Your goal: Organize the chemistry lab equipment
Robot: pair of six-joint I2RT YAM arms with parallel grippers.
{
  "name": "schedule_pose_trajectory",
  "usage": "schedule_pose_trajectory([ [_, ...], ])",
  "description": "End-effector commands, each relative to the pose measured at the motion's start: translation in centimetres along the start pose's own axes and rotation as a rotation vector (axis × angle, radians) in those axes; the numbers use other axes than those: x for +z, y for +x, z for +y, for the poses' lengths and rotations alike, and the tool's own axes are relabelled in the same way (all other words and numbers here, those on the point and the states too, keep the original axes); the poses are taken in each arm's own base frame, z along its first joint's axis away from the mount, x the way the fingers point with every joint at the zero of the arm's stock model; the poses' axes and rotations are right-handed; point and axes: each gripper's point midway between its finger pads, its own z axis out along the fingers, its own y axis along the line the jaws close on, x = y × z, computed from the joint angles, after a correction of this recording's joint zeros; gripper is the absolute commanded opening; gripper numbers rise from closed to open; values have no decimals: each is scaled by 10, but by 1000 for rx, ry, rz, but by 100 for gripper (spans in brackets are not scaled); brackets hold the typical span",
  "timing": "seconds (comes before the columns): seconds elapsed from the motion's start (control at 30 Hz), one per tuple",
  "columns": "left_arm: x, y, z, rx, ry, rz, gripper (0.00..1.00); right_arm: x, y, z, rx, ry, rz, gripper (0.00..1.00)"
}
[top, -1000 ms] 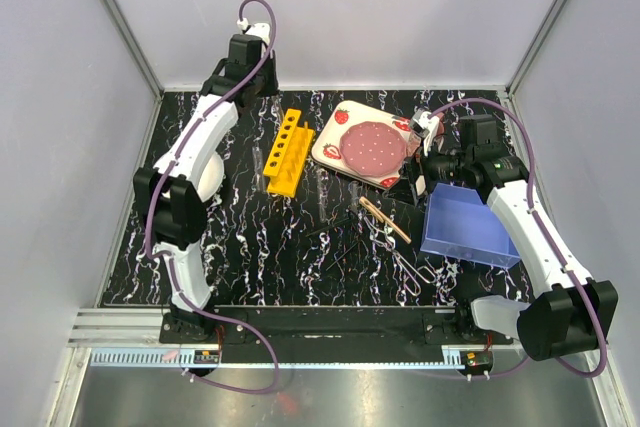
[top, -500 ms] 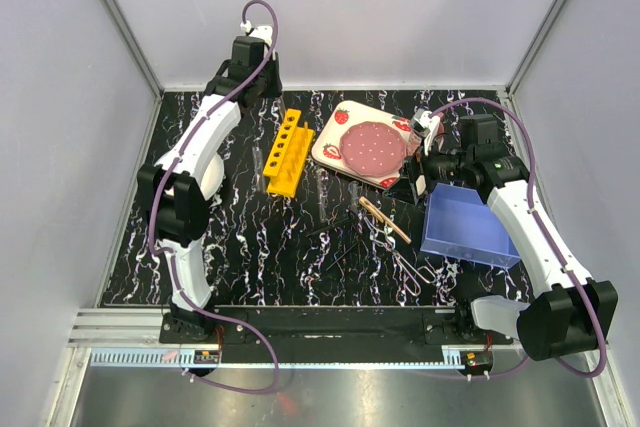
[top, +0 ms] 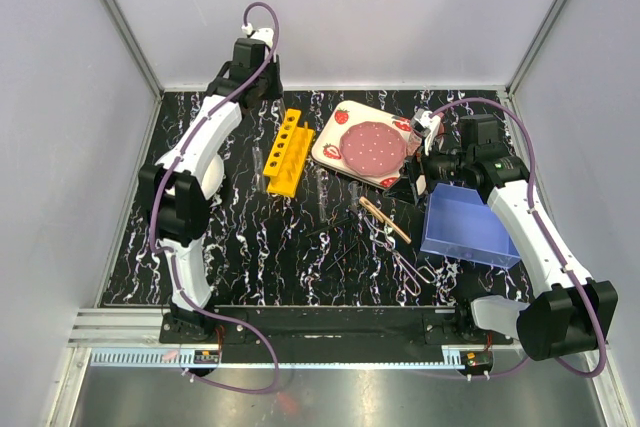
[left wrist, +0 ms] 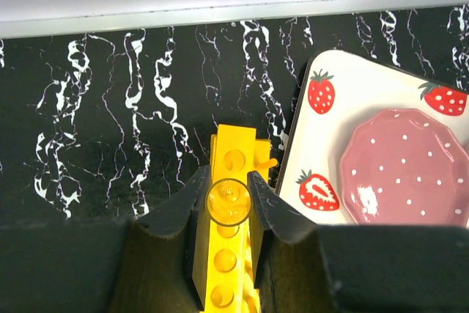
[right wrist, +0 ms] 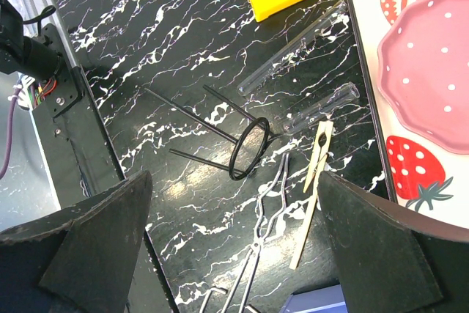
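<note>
I will next lower the clear glass tube (left wrist: 229, 201) with my left gripper into the hole beside the farthest one in the yellow rack (top: 285, 152), as the tube lines up there end-on.
My left gripper (left wrist: 229, 201) is shut on a clear glass tube (left wrist: 229, 201), seen end-on, held upright right over the far holes of the yellow holed rack (left wrist: 224, 263). In the top view this gripper (top: 264, 90) is high, at the back beside the rack (top: 285, 152). My right gripper (right wrist: 242, 254) is wide open and empty, hovering above the loose tools: two clear tubes (right wrist: 293, 49), a black ring with thin rods (right wrist: 249, 148), silvery forceps (right wrist: 264, 243) and a tan wooden clamp (right wrist: 314, 181). In the top view it (top: 415, 182) is at the tray's near right corner.
The strawberry-print tray (top: 335, 147) with the pink dotted plate (top: 375, 147) lies right of the rack. A blue box (top: 465, 227) stands at the right, beside the clamp (top: 385, 219) and forceps (top: 408, 262). Walls close off the back and sides.
My left arm has come down a little and shifted slightly to the right with the tube in its jaws. The right arm and the tools on the table have not moved.
</note>
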Motion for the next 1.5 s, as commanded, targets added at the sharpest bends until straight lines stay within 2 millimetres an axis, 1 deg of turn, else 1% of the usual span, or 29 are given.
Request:
schedule_pose_trajectory([
  [0.0, -1, -13, -4, -2, 23, -52, 15, -4, -10, 4, -28, -14, -40, 100],
  [0.17, 1, -6, -2, 6, 22, -37, 15, -3, -9, 4, -24, -17, -39, 100],
  [0.27, 8, 3, -3, 13, 31, -22, 15, -3, -9, 5, -24, -17, -39, 100],
  [0.43, 26, 26, -1, 46, 26, 26, 15, -3, -8, 3, -22, -12, -35, 100],
  [0.67, 42, 49, 2, 77, 12, 71, 15, -2, -7, 2, -22, -13, -33, 100],
  [0.97, 46, 63, -2, 114, 1, 84, 15, -1, -7, 1, -18, -16, -31, 100],
  [1.1, 43, 64, -2, 126, -9, 76, 15, -1, -7, 1, -19, -15, -32, 100],
  [1.47, 41, 76, -2, 157, -29, 83, 17, -2, -8, 2, -20, -19, -35, 100],
])
